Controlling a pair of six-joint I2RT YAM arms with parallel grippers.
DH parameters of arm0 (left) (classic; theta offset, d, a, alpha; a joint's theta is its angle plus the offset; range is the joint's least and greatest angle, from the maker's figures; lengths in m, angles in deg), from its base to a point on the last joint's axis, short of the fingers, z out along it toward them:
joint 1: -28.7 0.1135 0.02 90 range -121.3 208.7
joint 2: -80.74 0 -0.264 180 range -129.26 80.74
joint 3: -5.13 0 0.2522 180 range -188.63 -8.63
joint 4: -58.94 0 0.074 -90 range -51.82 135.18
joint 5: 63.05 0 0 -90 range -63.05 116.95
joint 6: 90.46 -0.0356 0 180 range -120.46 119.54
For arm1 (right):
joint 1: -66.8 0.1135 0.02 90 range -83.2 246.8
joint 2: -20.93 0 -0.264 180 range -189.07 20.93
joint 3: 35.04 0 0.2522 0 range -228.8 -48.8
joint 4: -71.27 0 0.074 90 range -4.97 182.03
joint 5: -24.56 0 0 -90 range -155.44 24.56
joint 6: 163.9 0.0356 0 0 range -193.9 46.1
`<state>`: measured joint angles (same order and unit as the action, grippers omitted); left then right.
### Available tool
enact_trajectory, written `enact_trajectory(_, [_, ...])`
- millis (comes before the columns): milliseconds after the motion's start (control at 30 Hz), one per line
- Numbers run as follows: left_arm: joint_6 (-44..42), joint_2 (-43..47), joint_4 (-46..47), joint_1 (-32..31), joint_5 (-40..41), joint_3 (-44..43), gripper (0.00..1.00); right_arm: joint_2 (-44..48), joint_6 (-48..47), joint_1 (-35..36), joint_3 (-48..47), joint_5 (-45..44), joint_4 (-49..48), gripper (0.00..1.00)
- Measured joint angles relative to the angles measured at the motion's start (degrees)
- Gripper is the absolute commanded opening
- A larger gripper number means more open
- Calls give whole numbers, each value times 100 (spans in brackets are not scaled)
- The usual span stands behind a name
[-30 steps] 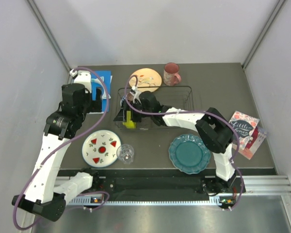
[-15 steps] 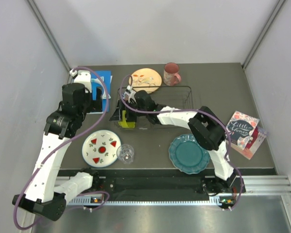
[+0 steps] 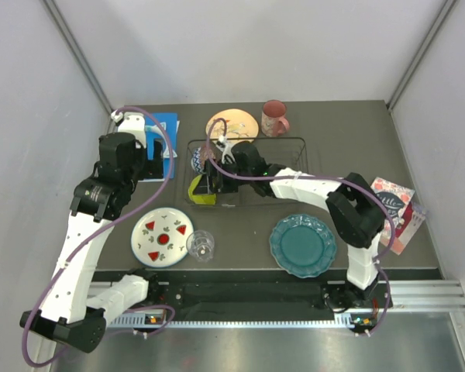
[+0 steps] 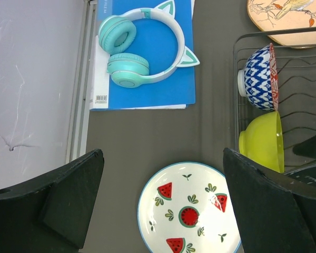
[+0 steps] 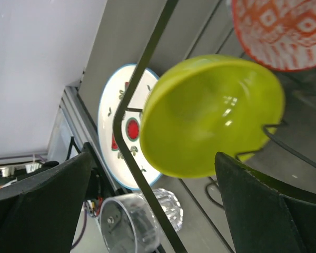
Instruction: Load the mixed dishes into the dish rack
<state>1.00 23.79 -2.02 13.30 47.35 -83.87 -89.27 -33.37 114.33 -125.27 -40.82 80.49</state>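
The glass [image 3: 201, 246] is by the plate's other side, so my left gripper will go back down onto the white plate's far rim [image 3: 142, 219], below it and toward my base.
The black wire dish rack [image 3: 283, 143] holds the lime-green bowl [image 3: 195, 188] and the red-patterned bowl [image 3: 199, 160], both on edge at its left end. My right gripper [image 3: 211, 180] is open just right of the lime-green bowl [image 5: 216, 113], apart from it, with nothing between its fingers. High over the left of the table, my left gripper [image 4: 162, 158] is open and empty. Below it lies the white plate with red shapes [image 4: 188, 208]. The small clear glass [image 3: 201, 246] stands beside that plate. The teal scalloped plate [image 3: 302, 245] lies front right. The cream floral plate [image 3: 232, 126] and pink mug [image 3: 274, 118] sit behind the rack.
Teal cat-ear headphones [image 4: 131, 47] rest on a blue book at the back left. A printed card [image 3: 391, 209] lies by the right wall. Grey walls close in both sides of the table. The right arm stretches across the rack's front.
The right gripper has drawn back a little to the right, away from the lime-green bowl, which has settled slightly left in the rack. The left arm has not moved.
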Motion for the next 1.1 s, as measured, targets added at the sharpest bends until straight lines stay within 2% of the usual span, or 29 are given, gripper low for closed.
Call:
enact_trajectory(233, [-168,144,-24,0,33,195,99,584,-446,-205,306,-188,588,100])
enact_trajectory(367, [-496,734,-79,4,107,1058,99,1615,-807,-247,800,-629,1167,100])
enact_trajectory(533, [-835,1453,-291,39,85,2092,99,3106,-1047,-271,1250,-953,1311,97])
enact_trajectory(633, [-1023,1515,-382,212,-31,2417,99,3698,-1097,-269,1556,-1019,1237,96])
enact_trajectory(733, [-1327,1307,-210,442,-208,2610,99,3869,-1106,-247,1923,-1169,1276,97])
enact_trajectory(833, [-1849,872,-7,1056,-767,2750,99,3875,-1128,-214,2214,-1375,1491,98])
enact_trajectory(1000, [-2732,-496,319,2787,-1888,2664,99,4068,-1163,-188,2413,-1655,1679,99])
enact_trajectory(1100, [-3158,-1290,302,3147,-2280,2490,99,4323,-1202,-188,2444,-1799,1709,99])
